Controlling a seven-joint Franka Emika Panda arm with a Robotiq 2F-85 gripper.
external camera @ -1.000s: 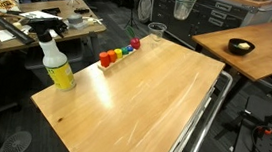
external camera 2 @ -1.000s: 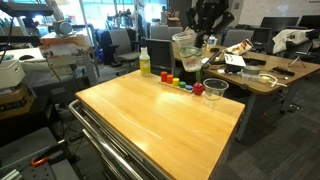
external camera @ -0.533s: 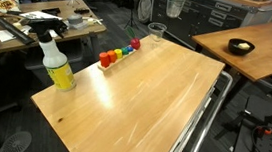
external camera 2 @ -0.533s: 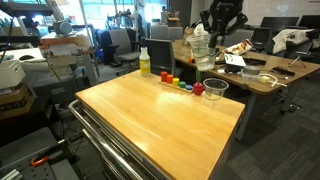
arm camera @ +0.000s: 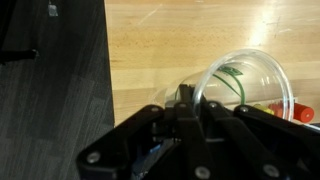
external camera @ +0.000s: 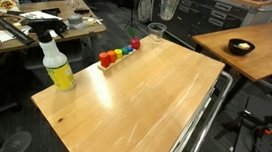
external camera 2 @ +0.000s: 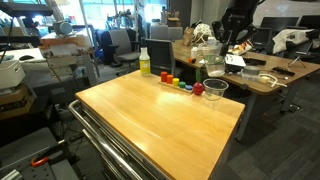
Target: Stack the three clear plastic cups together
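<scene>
The held cup hangs above and beside the standing cup, so next I will move my gripper down and sideways into the standing cup's opening (external camera 2: pixel 216 84) to release the held cup inside.
My gripper (arm camera: pixel 186 104) is shut on the rim of a clear plastic cup (arm camera: pixel 250 82), which hangs in the air. In both exterior views this held cup (external camera: pixel 169 4) (external camera 2: pixel 211 66) is above and close to a second clear cup (external camera: pixel 156 31) (external camera 2: pixel 216 90), which stands upright at the far end of the wooden table (external camera: pixel 144 97). The gripper (external camera 2: pixel 226 36) comes down from the black arm above. I cannot make out a third cup on its own; whether it is nested in one of these is unclear.
A white-and-yellow spray bottle (external camera: pixel 57 64) stands near the table's side edge. A row of small coloured blocks (external camera: pixel 118 52) lies next to the standing cup. A black bowl (external camera: pixel 241 46) sits on another table. Cluttered desks stand behind.
The gripper has carried the held cup sideways and a little lower, closer to the cup standing on the table. Nothing else has moved.
</scene>
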